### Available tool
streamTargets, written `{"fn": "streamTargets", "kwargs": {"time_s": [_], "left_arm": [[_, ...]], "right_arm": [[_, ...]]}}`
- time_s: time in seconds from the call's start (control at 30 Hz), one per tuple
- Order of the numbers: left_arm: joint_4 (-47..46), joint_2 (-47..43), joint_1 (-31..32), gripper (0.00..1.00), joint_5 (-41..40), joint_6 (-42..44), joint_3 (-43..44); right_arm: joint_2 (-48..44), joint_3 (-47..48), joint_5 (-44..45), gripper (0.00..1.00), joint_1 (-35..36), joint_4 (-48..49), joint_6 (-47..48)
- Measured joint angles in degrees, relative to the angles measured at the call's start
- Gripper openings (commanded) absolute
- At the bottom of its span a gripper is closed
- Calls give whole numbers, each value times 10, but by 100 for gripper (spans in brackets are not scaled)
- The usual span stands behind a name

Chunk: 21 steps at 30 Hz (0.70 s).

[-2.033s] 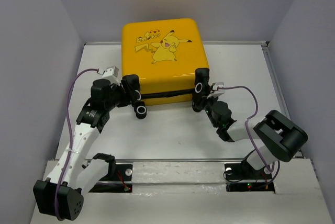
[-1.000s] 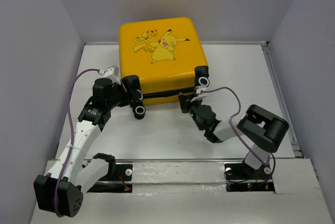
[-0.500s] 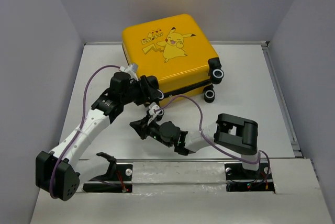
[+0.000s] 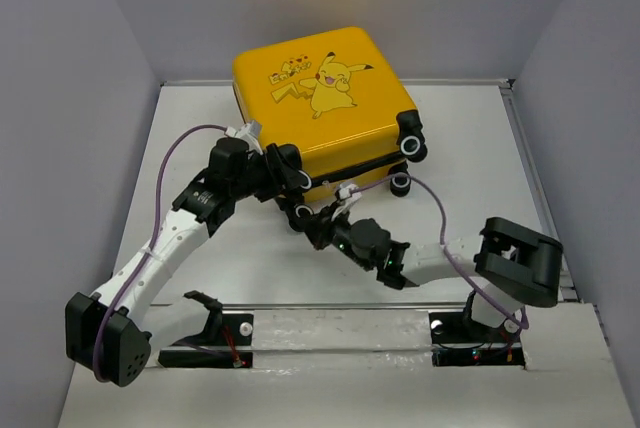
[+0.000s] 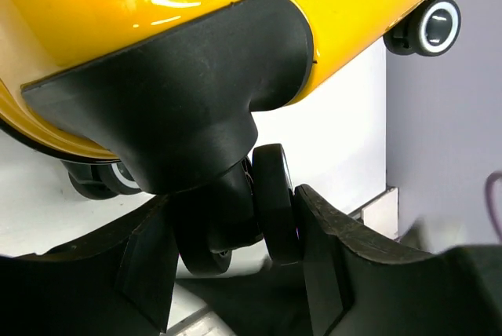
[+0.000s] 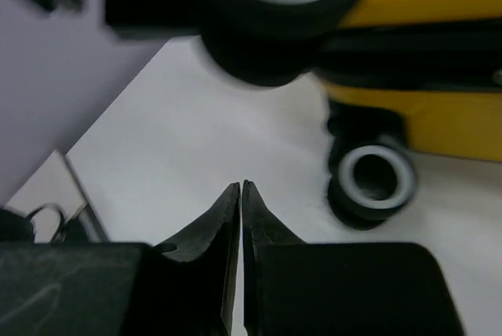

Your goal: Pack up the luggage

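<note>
Both fingers are holding the luggage's near corner wheel (image 5: 271, 202). My left gripper will drag it along, slightly to the right in the top view, and let it go.
The luggage (image 4: 320, 98) is a closed yellow suitcase with a Pikachu cartoon, lying flat and turned at an angle at the back of the table. My left gripper (image 4: 287, 173) is shut on its near-left corner wheel (image 5: 271, 202), with one finger on each side of the caster under the black corner trim (image 5: 180, 93). My right gripper (image 4: 318, 226) is shut and empty, just in front of the lower near-left wheel (image 4: 300, 213). In the right wrist view its tips (image 6: 241, 188) hover over bare table, left of a white-rimmed wheel (image 6: 369, 183).
The white table (image 4: 470, 138) has grey walls on three sides and a raised rim at its right edge (image 4: 535, 178). Two more wheels (image 4: 412, 145) stick out at the suitcase's right corner. The arm mounts sit on the near rail (image 4: 330, 333).
Over the two seconds the suitcase has turned, its right wheels swinging away from me, with my left gripper on its corner wheel. My right gripper swept left, then came back toward the near-left wheel.
</note>
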State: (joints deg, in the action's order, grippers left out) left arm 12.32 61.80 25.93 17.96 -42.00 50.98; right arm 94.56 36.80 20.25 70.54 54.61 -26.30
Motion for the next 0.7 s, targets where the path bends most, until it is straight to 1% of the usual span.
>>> {"fn": "streamTargets", "kwargs": {"time_s": [0.03, 0.13, 0.23, 0.3, 0.43, 0.53, 0.7], "left_arm": [[-3, -4, 0, 6, -2, 0, -5], [-16, -20, 0, 6, -10, 2, -30], [-31, -26, 0, 6, -10, 1, -42], [-39, -28, 0, 6, -9, 0, -46], [-54, -34, 0, 6, -8, -2, -59], [-71, -38, 0, 6, -6, -6, -71], [-83, -38, 0, 6, -2, -9, -76]], "right_arm": [[-35, -20, 6, 30, -32, -20, -11], [-93, -45, 7, 52, -113, -89, -27], [-120, -45, 7, 62, -162, -169, -25], [-119, -33, 0, 62, -167, -215, -15], [-93, -3, -23, 62, -167, -261, 7], [-65, 19, -43, 62, -167, -272, 22], [-10, 56, -47, 60, -175, -271, 47]]}}
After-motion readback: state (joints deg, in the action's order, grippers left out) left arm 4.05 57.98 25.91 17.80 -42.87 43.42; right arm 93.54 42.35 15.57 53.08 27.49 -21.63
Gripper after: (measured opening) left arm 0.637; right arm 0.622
